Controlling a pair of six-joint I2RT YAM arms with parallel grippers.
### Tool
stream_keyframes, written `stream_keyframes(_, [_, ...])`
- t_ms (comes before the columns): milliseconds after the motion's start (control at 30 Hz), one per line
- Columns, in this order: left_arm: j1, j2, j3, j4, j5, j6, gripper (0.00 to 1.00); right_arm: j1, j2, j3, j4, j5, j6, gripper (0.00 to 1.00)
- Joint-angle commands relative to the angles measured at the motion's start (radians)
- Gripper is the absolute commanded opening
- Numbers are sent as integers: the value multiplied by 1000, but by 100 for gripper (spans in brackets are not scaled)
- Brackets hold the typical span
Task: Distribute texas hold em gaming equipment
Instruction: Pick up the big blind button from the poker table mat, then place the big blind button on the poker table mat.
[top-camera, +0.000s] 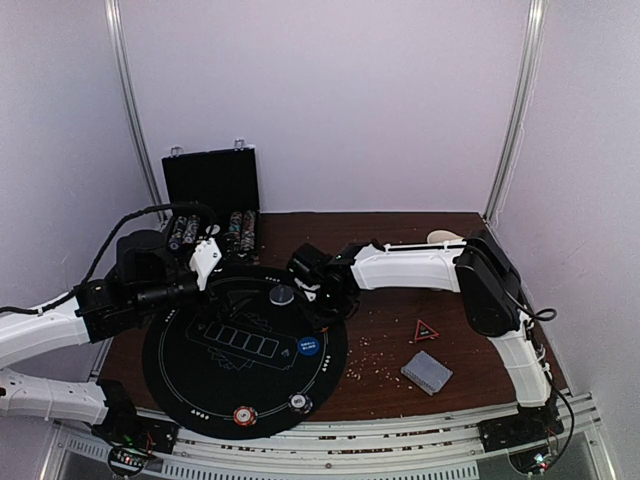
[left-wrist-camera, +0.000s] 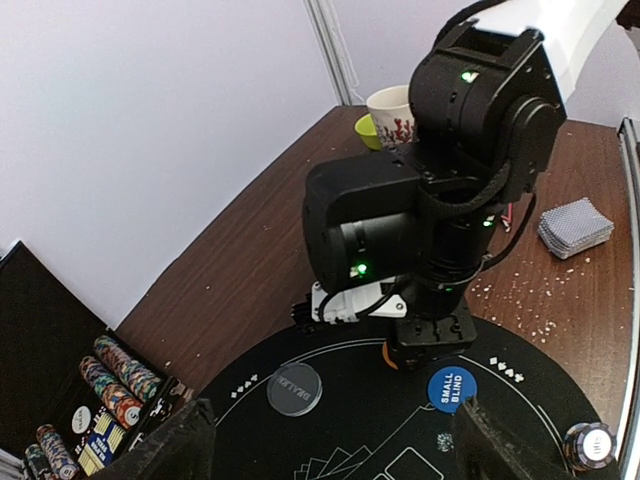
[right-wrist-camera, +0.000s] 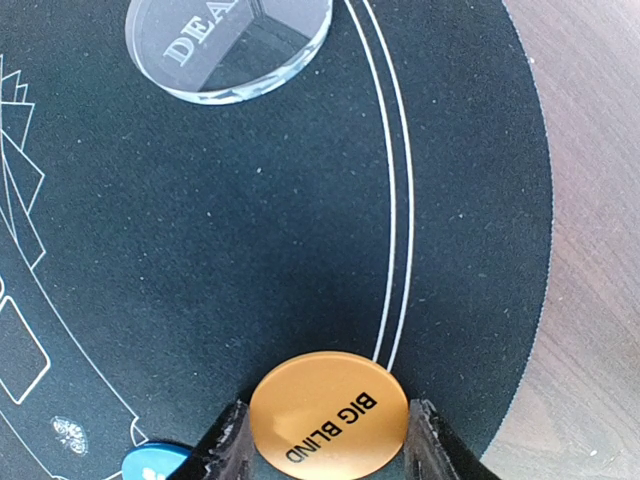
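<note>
My right gripper lifts the BIG BLIND disc across the mat (right-wrist-camera: 200, 250) and back next, then lowers it past the red-white chip, where the mat is empty.
An orange disc marked BIG BLIND (right-wrist-camera: 328, 408) lies low over the right part of the round black mat (right-wrist-camera: 200, 250). My right gripper (right-wrist-camera: 328, 445) is shut on it, one finger against each edge. The clear DEALER disc (right-wrist-camera: 228, 45) lies on the mat just beyond, and a blue SMALL BLIND disc (left-wrist-camera: 451, 388) lies beside it. A red-white chip (top-camera: 245, 415) and a black-white chip (top-camera: 299, 403) sit at the mat's near rim. The grey-backed card deck (top-camera: 427, 372) rests on the wood to the right. My left gripper (left-wrist-camera: 330, 440) hangs open over the mat's left side, holding nothing.
A black hinged case (top-camera: 211, 180) with chip rows (left-wrist-camera: 110, 385) stands open at the back left. A white patterned mug (left-wrist-camera: 392, 110) stands at the back right. A red triangle (top-camera: 426, 331) lies near the deck. White walls close in on all sides.
</note>
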Motion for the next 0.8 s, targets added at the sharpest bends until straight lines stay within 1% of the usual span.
stream_keyframes(0, [11,-7,26,54,-158,-50,84,1,-23,16,12,-21,-3,36])
stream_keyframes(100, [29,-1,37,55,-280,-92,84,5,-43,41,9,-9,-2,36])
stream_keyframes(267, [89,-1,54,17,-392,-160,85,35,-48,91,3,-15,-17,36])
stream_keyframes(367, [149,3,67,-21,-460,-223,85,77,-38,140,9,-46,-38,35])
stream_keyframes(500, [264,-4,80,-78,-497,-314,85,162,-2,204,74,-131,-62,35])
stream_keyframes(633, [325,-24,85,-105,-531,-369,85,263,84,304,206,-219,-91,34])
stream_keyframes(767, [343,-41,86,-112,-541,-386,85,325,248,507,229,-273,-111,35])
